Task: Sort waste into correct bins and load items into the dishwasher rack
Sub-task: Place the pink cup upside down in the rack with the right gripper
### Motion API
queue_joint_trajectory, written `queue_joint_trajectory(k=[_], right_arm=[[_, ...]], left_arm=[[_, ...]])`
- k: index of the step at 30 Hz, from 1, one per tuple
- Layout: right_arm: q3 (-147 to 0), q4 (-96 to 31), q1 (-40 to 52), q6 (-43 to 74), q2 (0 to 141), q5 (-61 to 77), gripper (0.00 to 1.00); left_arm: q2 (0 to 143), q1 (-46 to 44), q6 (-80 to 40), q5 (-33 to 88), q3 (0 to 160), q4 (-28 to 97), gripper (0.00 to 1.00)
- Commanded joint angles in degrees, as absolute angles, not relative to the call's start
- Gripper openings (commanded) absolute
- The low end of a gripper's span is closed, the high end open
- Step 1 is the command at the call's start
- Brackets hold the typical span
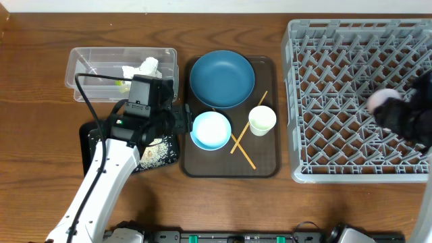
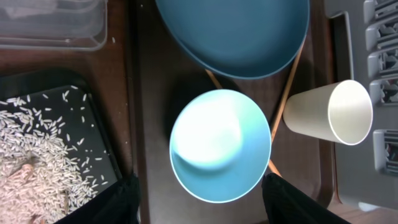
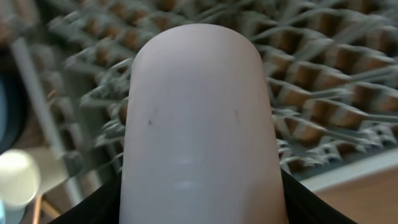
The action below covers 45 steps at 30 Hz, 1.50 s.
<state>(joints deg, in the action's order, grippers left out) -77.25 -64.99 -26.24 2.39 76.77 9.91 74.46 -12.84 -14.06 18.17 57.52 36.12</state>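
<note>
My right gripper lowers the pink cup [image 3: 199, 118] next, back and to the right in the overhead view, onto the near pegs of the dishwasher rack, since they are empty.
My left gripper [image 2: 199, 202] is open, its fingers spread on either side of the pale-blue bowl [image 2: 220, 144] on the brown serving tray; overhead it sits just left of the bowl [image 1: 211, 130]. The wide blue dish [image 1: 222, 79], the cream cup [image 1: 262, 120] and two crossed chopsticks [image 1: 244, 142] are also on that tray. My right gripper [image 3: 199, 208] is shut on the pink cup [image 3: 199, 118] over the grey dishwasher rack [image 1: 337, 40]. The clear tub [image 1: 88, 61] holds white tissue [image 1: 143, 67] and a yellow-green strip [image 1: 120, 85]. Rice grains [image 2: 43, 155] lie in the black tray [image 1: 89, 145].
The dark brown serving tray [image 1: 270, 165] lies between the bins and the rack. My left arm covers much of the black tray overhead. Bare wooden table [image 1: 223, 202] runs along the front edge.
</note>
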Motion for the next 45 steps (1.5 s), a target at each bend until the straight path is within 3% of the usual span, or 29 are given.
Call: queue_joint_trajectory(k=[1, 11, 21, 25, 29, 33, 45], right_arm=[[-83.2, -66.5, -31.1, 3.8, 81.3, 4.9, 0.45], [-88.2, -65.6, -42.4, 6.9, 92.4, 3.0, 0.43], [-88.2, -64.1, -47.6, 7.9, 100.4, 3.0, 0.45], [-88.2, -63.1, -47.7, 7.9, 102.3, 3.8, 0.57], [-88.2, -62.8, -47.7, 7.9, 103.4, 7.1, 0.82], [-88.2, -62.0, -47.7, 7.8, 103.5, 11.7, 0.95], [-90.4, -62.6, -46.1, 5.5, 94.8, 27.5, 0.91]], left_arm=[[74.1, -12.6, -13.1, 17.0, 58.3, 36.4, 0.65], [74.1, -12.6, -13.1, 17.0, 58.3, 36.7, 0.65], [74.1, -12.6, -13.1, 17.0, 58.3, 36.9, 0.66], [74.1, -12.6, -13.1, 17.0, 58.3, 36.9, 0.66], [74.1, -12.6, -13.1, 17.1, 58.3, 36.9, 0.7], [74.1, -12.6, -13.1, 17.1, 58.3, 36.9, 0.7], [74.4, -16.2, -13.1, 17.5, 58.3, 30.4, 0.71]])
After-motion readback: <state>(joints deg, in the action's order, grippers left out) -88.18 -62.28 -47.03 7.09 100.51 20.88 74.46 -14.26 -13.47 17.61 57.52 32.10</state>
